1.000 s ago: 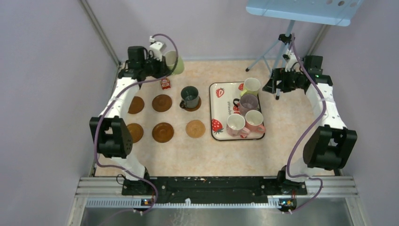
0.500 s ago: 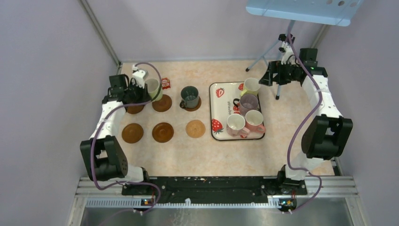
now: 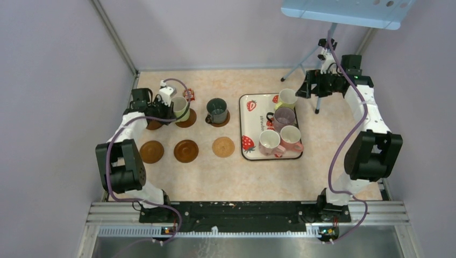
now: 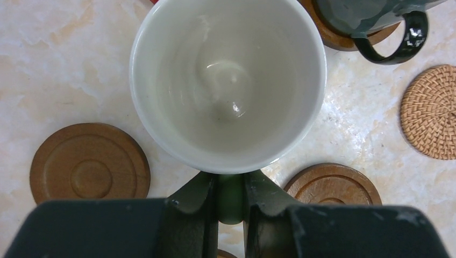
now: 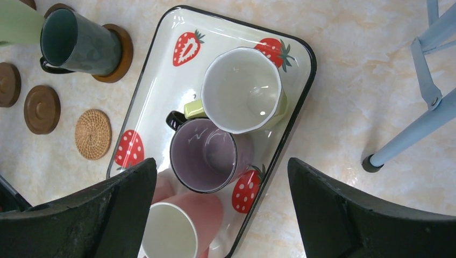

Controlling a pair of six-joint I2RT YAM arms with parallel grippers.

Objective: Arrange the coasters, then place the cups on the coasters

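Next, my left gripper should bring the light yellow-green cup down until it rests on the back middle coaster, then open around the cup's green handle.
My left gripper is shut on the green handle of a light yellow-green cup, held upright over the back middle coaster. Whether the cup touches that coaster I cannot tell. A dark green cup stands on the back right coaster. Other brown coasters and a tan woven coaster lie bare. My right gripper hangs open above the tray's cups: yellow-green, purple, pink.
The white strawberry-print tray sits right of the coasters. A small red packet lies behind the held cup. A light blue tripod stands at the back right. Walls close in on both sides.
My left arm has brought the yellow-green cup down and forward from the back, then right over the back middle coaster. The right arm shifted slightly toward the back.
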